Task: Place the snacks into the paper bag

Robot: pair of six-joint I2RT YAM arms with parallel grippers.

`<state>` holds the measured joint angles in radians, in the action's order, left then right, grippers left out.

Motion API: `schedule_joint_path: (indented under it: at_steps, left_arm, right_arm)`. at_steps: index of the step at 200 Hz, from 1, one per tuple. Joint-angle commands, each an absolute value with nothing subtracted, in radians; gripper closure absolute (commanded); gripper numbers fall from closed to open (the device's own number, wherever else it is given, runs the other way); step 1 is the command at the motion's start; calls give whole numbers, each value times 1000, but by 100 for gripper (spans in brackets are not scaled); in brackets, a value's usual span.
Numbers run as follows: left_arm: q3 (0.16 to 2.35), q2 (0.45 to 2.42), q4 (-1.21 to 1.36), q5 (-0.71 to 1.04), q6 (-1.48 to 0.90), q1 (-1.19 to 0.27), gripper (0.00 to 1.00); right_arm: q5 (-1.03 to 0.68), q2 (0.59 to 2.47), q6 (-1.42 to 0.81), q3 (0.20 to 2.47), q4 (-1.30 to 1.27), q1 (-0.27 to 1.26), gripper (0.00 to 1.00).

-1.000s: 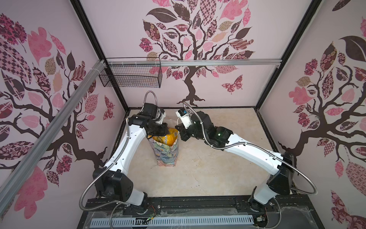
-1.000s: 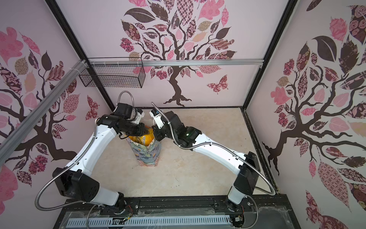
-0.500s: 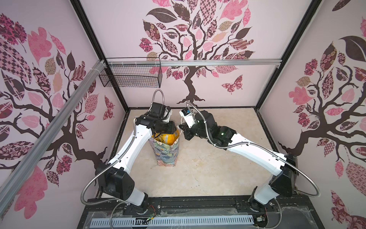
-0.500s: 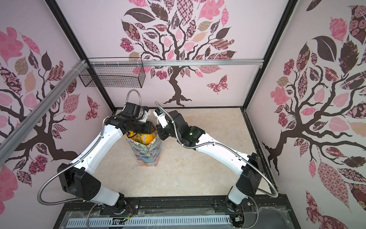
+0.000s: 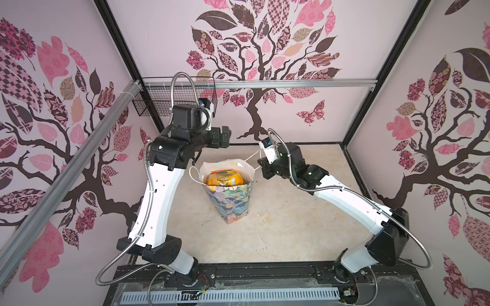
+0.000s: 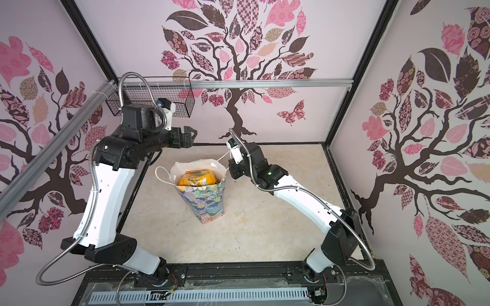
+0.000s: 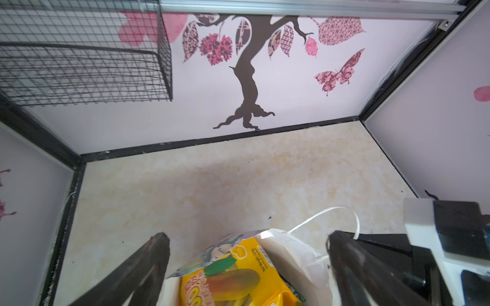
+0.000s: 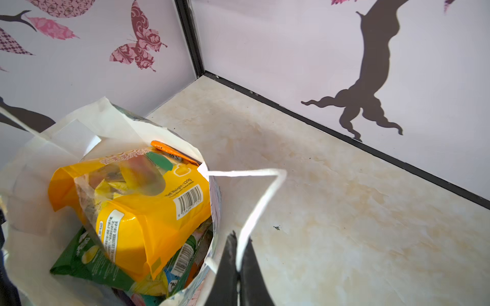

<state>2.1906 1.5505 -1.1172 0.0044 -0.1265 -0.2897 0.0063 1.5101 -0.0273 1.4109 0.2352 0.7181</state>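
My right gripper is to move away from my left gripper and pull the bag (image 5: 234, 205) onto the open floor beside it. Then it needs to release the bag's handle, as snacks are inside the bag.
The paper bag (image 5: 234, 205) (image 6: 209, 205) stands upright mid-floor with its mouth open. On top inside lies a yellow snack packet (image 5: 225, 180) (image 6: 197, 180) (image 7: 238, 278) (image 8: 148, 209). Under it are a green packet (image 8: 87, 262) and other snacks. My left gripper (image 5: 226, 136) (image 6: 189, 135) (image 7: 248, 237) hangs open and empty above and behind the bag's mouth. My right gripper (image 5: 262, 166) (image 6: 230, 167) (image 8: 240, 239) is shut on the bag's white cord handle (image 8: 246, 173), which is pulled taut at the bag's right rim. The other handle (image 5: 195, 176) droops on the left.
A black wire mesh basket (image 5: 159, 102) (image 6: 148, 102) (image 7: 79, 71) hangs on the back wall at the left, under an aluminium rail (image 5: 291, 84). Patterned walls close in three sides of the beige floor (image 5: 286, 225).
My left gripper has opened, leaving the yellow packet in the bag, and has risen back away from the bag's mouth. The right gripper keeps its hold on the handle.
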Motion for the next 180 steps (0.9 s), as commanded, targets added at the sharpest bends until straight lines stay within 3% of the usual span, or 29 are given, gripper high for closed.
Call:
schedule_joint_path:
  at_steps: [1, 82, 96, 113, 131, 156, 180]
  left_arm:
    - [2189, 1534, -1178, -43, -123, -237, 2]
    - [1756, 1353, -941, -85, -188, -210, 2]
    - [1675, 1316, -890, -115, -197, -205, 2]
    - [1579, 1270, -827, -113, -203, -186, 2]
    - [1510, 1239, -787, -144, -208, -174, 2]
    - [1395, 1187, -706, -264, -228, -167, 2]
    - [1192, 1077, -535, -425, -238, -166, 2]
  right_arm:
    - [89, 1361, -14, 1380, 207, 712, 100]
    - [220, 1081, -71, 1144, 244, 709, 100]
    - [228, 1067, -81, 1133, 248, 710, 94]
    - [246, 1063, -87, 1133, 265, 709, 77]
    - [278, 1056, -97, 1143, 300, 709, 41]
    - [321, 1008, -150, 1167, 390, 709, 24]
    - [555, 894, -238, 1085, 409, 710, 14]
